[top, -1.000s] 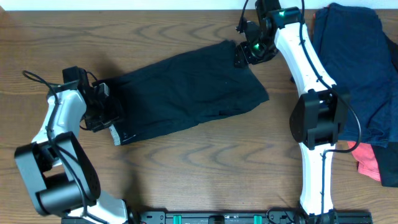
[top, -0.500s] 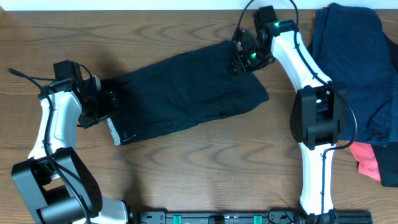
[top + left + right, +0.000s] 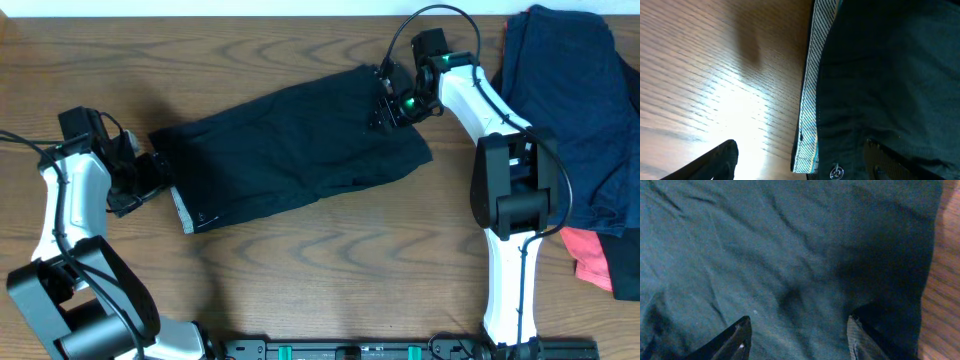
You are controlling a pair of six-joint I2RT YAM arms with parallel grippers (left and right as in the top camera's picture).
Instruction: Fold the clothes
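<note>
My left gripper's fingers go down next, pushing into the fabric to the right in the overhead view, as the middle of the waistband edge [image 3: 177,183] [image 3: 814,90] still lies below them.
The black shorts [image 3: 290,150] lie spread flat across the middle of the wooden table, waistband to the left and legs to the right. A pale checked waistband lining [image 3: 183,212] shows at the left end. My left gripper [image 3: 143,180] is open at the waistband's left edge. In the left wrist view its fingers [image 3: 800,165] straddle the checked lining [image 3: 807,100] and a metal button [image 3: 836,172]. My right gripper [image 3: 383,105] is open over the top right leg corner. In the right wrist view its fingers [image 3: 800,340] hover over black fabric [image 3: 790,255], holding nothing.
A pile of navy-blue garments [image 3: 570,100] lies at the right edge of the table. A coral-pink garment [image 3: 590,255] lies below it. Bare wood [image 3: 330,270] runs in front of the shorts and to the left [image 3: 715,75].
My left gripper has drawn back to the left, off the waistband to its edge. My right gripper has shifted slightly down and left over the leg corner. The shorts stay spread.
</note>
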